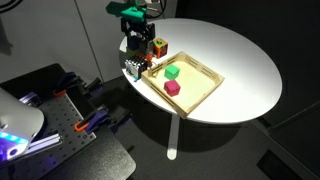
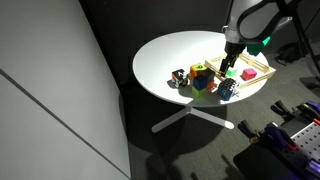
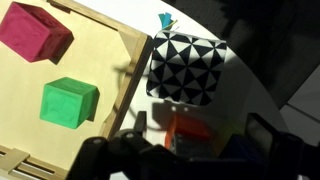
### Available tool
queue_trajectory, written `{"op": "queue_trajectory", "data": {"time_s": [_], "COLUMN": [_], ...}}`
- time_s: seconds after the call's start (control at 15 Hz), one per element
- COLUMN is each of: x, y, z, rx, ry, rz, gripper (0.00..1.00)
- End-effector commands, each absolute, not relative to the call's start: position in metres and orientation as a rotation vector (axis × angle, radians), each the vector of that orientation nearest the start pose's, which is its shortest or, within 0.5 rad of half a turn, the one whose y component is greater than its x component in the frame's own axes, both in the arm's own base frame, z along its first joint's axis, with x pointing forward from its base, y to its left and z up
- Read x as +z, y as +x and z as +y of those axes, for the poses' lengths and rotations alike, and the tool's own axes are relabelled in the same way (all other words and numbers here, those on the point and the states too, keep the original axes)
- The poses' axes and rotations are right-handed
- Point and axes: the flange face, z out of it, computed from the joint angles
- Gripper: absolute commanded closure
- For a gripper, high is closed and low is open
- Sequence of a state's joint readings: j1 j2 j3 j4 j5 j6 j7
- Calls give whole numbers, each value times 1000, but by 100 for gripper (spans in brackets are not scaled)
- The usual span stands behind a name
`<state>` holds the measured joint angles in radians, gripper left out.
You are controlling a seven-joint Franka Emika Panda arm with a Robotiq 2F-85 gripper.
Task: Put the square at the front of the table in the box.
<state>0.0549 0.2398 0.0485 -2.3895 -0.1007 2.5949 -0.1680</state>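
The square lies below my gripper, toward the top in the wrist view, so my gripper shifts that way and lowers around it next.
The square (image 3: 187, 67), a cube with a black-and-white triangle pattern and a teal fleck, stands on the white table just outside the box's rim. It shows in both exterior views (image 1: 133, 68) (image 2: 227, 90). The box (image 3: 100, 110) is a shallow light-wood tray and also shows in both exterior views (image 1: 205, 72) (image 2: 256, 70). My gripper (image 3: 195, 142) is open, its dark fingers wide apart at the bottom of the wrist view. It hangs above the table beside the square (image 1: 136, 45) (image 2: 228, 68). An orange-red cube (image 3: 190, 128) shows between the fingers, with gaps on both sides.
A green cube (image 3: 68, 102) (image 1: 172, 72) and a red cube (image 3: 35, 32) (image 1: 172, 88) lie in the box. An orange cube with a dark mark (image 1: 158, 47) and two more cubes (image 2: 200, 76) (image 2: 178, 78) stand near the table edge (image 1: 150, 100).
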Motion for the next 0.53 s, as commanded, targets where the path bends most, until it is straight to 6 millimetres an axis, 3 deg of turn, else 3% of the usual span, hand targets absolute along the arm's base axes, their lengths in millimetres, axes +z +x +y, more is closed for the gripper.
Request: {"op": "queue_trajectory", "data": {"time_s": [0.0, 0.47], "x": [197, 166], "y": [494, 483], "z": [58, 71], "rx": [43, 123], "ry": [-3152, -3187], "rz": [-589, -633], "gripper": [0, 0]}}
